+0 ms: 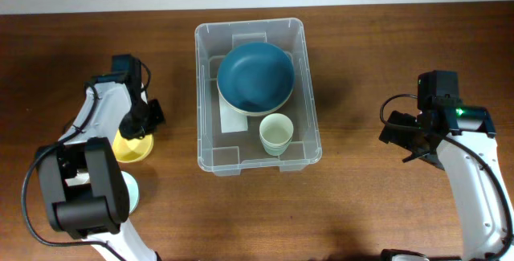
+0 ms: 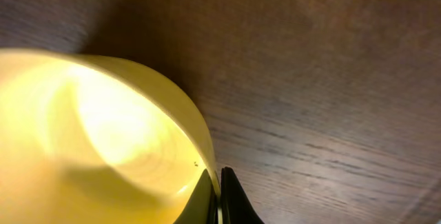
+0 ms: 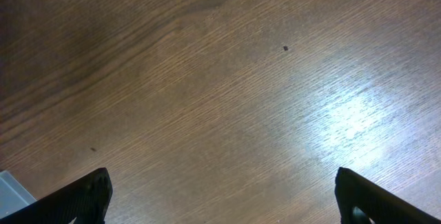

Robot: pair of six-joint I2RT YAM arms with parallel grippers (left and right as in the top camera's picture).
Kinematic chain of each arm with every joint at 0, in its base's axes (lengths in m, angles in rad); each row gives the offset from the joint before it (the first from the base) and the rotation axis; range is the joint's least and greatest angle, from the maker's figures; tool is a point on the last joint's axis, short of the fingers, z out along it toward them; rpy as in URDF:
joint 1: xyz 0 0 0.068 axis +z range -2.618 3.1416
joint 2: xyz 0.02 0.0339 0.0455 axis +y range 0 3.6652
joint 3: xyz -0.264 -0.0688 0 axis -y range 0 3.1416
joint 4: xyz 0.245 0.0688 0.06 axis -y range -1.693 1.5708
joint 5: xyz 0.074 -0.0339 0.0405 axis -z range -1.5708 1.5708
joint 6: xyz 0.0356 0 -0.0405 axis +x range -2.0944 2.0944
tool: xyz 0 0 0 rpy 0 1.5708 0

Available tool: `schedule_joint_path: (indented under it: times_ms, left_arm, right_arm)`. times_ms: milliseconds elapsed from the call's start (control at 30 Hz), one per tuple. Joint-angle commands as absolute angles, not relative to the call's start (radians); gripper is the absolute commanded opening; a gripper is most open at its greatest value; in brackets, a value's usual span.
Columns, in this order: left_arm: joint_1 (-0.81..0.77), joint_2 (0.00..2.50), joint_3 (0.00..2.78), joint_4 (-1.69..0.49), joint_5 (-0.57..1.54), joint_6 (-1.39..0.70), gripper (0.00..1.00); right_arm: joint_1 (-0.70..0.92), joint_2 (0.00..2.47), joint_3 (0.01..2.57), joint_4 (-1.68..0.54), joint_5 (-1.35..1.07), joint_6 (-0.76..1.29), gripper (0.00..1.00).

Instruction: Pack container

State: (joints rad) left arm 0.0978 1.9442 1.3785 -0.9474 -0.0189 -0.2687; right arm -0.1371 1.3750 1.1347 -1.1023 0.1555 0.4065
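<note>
I should next raise my left gripper over the container's side and let go of the yellow bowl, as the container's free corner beside the cups is to its right in the overhead view.
The clear plastic container stands at the table's middle back. It holds a dark blue bowl on a pale bowl, and a stack of pale green cups. My left gripper is shut on the rim of a yellow bowl left of the container; the left wrist view shows both fingers pinching the bowl's wall. My right gripper is open and empty over bare wood right of the container; its fingers are spread wide.
A pale mint bowl lies near the left arm's base, partly hidden by it. A corner of the container shows at the right wrist view's lower left. The table is dark wood.
</note>
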Motion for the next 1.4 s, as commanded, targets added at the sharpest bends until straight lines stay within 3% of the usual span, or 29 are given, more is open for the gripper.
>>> schedule_joint_path:
  times_ms: [0,200,433,767,1067,1133,1200,1367]
  left_arm:
    - [0.09,1.95,1.489,-0.982,0.008,-0.232,0.01]
    - [-0.022,1.907,1.813,-1.234,0.004,-0.229,0.01]
    - [-0.244,1.823,1.977,-1.307,0.002,-0.23,0.01]
    - [-0.584,1.824,1.952,-1.423,0.004,-0.294,0.01]
    - [-0.599,1.824,1.69,-1.336,0.099,-0.328,0.01]
    - [-0.602,1.824,1.642,-1.309,0.102,-0.328,0.13]
    - [-0.602,1.824,1.628,-1.297,0.101,-0.327,0.32]
    - [-0.596,1.819,1.675,-1.317,0.042,-0.317,0.49]
  right_arm:
    - [-0.14,1.365,1.133,-1.103,0.155,0.397,0.99]
    - [-0.14,1.365,1.133,-1.103,0.155,0.397,0.99]
    - [-0.14,1.365,1.133,-1.103,0.163,0.397,0.99]
    - [-0.14,1.365,1.133,-1.103,0.162,0.398,0.99]
    - [-0.14,1.365,1.133,-1.103,0.162,0.398,0.99]
    - [-0.14,1.365,1.133,-1.103,0.162,0.398,0.99]
    - [-0.14,1.365,1.133,-1.103,0.162,0.398,0.99]
    - [-0.14,1.365,1.133,-1.103,0.162,0.398,0.99]
